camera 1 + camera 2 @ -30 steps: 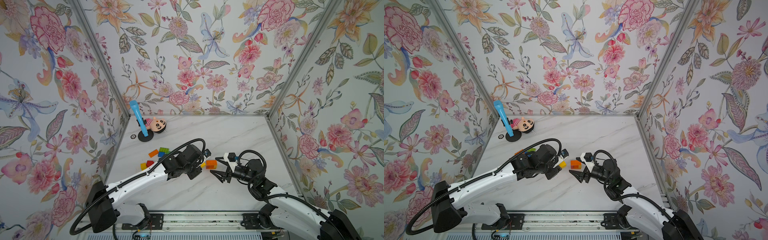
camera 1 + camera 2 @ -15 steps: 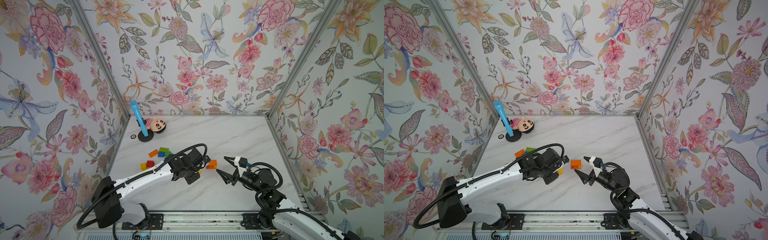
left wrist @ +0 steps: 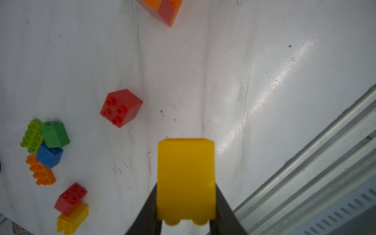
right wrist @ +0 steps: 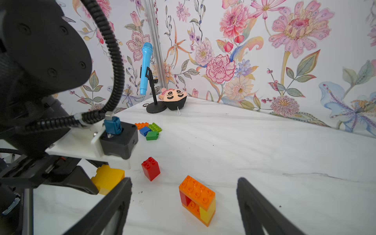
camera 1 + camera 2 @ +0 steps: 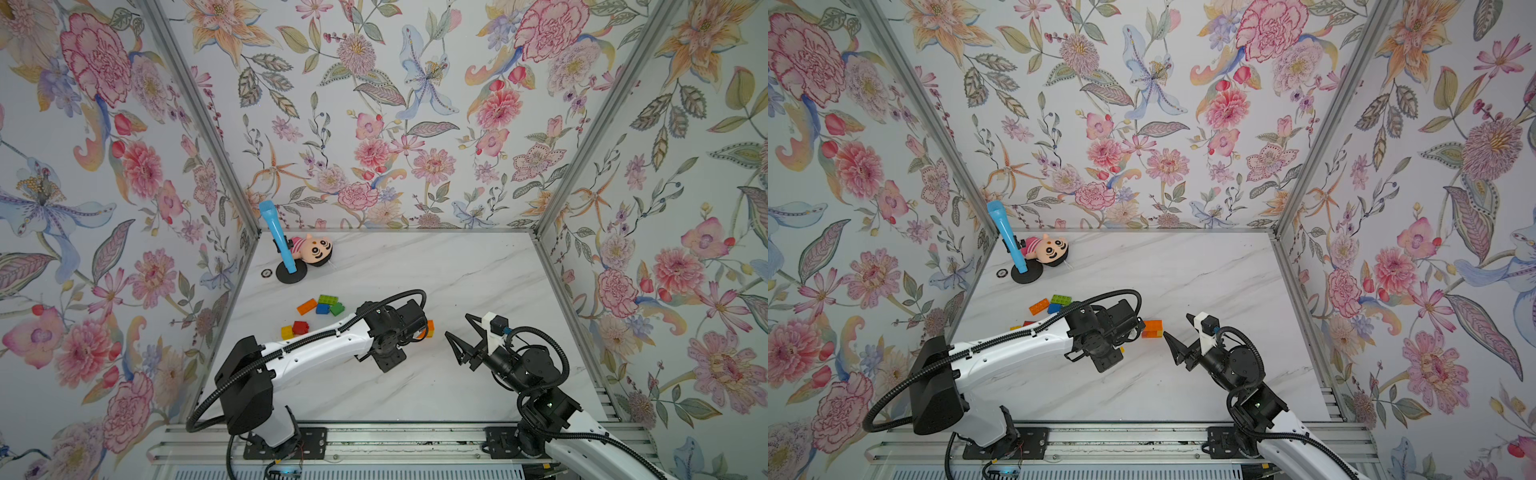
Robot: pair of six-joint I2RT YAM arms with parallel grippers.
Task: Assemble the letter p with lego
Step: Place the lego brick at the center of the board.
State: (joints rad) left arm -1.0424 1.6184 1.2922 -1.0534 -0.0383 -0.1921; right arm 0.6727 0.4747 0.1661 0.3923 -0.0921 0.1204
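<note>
The spot below on the bare tabletop beside the red brick is clear. My left gripper needs to lower the yellow lego brick [image 3: 186,179] onto that spot and release it there.
My left gripper [image 3: 186,186] is shut on a yellow lego brick [image 3: 186,179] and holds it low over the table; in the right wrist view this brick [image 4: 107,177] sits between dark fingers. A small built frame of orange, red and yellow lego [image 4: 197,200] stands on the table, just right of the left wrist in both top views [image 5: 429,328] [image 5: 1152,328]. My right gripper [image 5: 457,325] [image 4: 184,180] is open and empty, a short way right of the frame. A single red brick [image 3: 121,107] [image 4: 151,168] stands near it.
A cluster of orange, lime, blue and green bricks [image 5: 320,305] lies left of centre, with a red and yellow pair [image 5: 295,329] nearer. A blue toy microphone on a stand [image 5: 276,232], a plush doll [image 5: 311,249] and a small ring [image 5: 266,273] sit at the back left.
My right arm has drawn back toward the front right, its open gripper now farther from the frame. The left arm shifted slightly right, still holding the yellow brick.
</note>
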